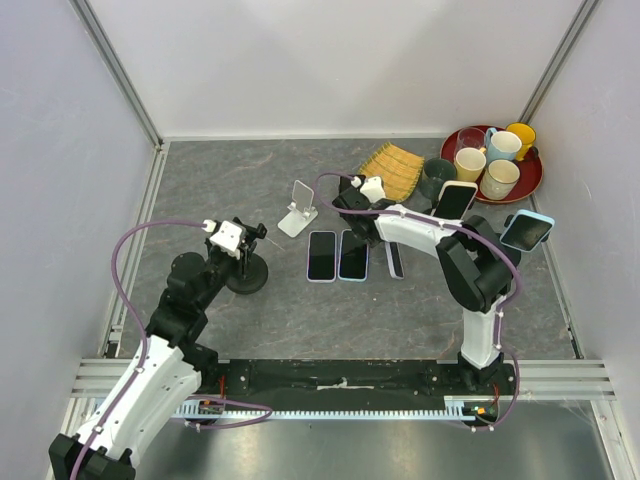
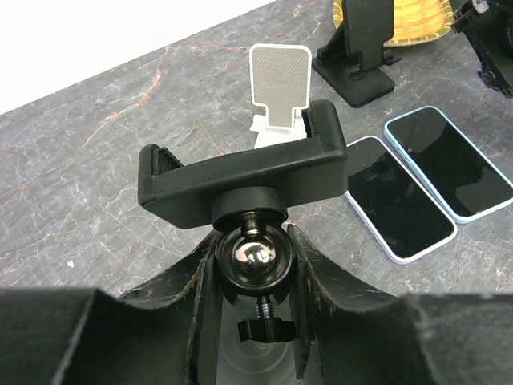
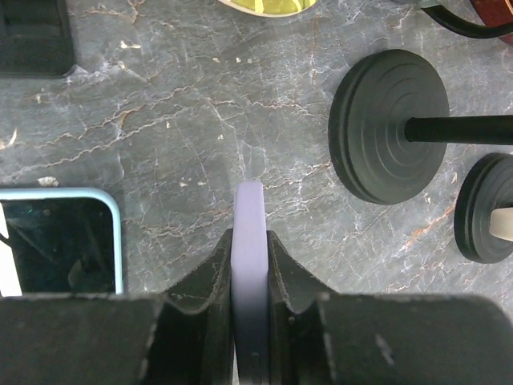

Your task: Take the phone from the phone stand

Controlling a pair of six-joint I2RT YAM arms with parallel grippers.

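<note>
The lavender phone goes down toward the flat phones next, and my right gripper releases it on the bare tabletop beside the blue-edged phone.
My left gripper [image 2: 252, 261] is shut round the ball joint of a black phone stand [image 2: 240, 172], whose clamp stands empty. In the top view this phone stand [image 1: 247, 272] rests on its round base at the left, with the left gripper [image 1: 245, 243] on its neck. My right gripper [image 3: 250, 237] is shut on a lavender phone [image 3: 250, 208], seen edge-on, its far end pointing down at the table. From above, that phone [image 1: 395, 260] shows as a narrow strip under the right forearm, which hides the gripper's fingers.
Two phones [image 1: 321, 255] [image 1: 352, 255] lie flat mid-table, behind them a white stand [image 1: 298, 215] and a bamboo mat [image 1: 392, 170]. Right: two phones on stands [image 1: 455, 200] [image 1: 527, 230], round black bases [image 3: 389, 124], a red tray [image 1: 525, 188] of cups.
</note>
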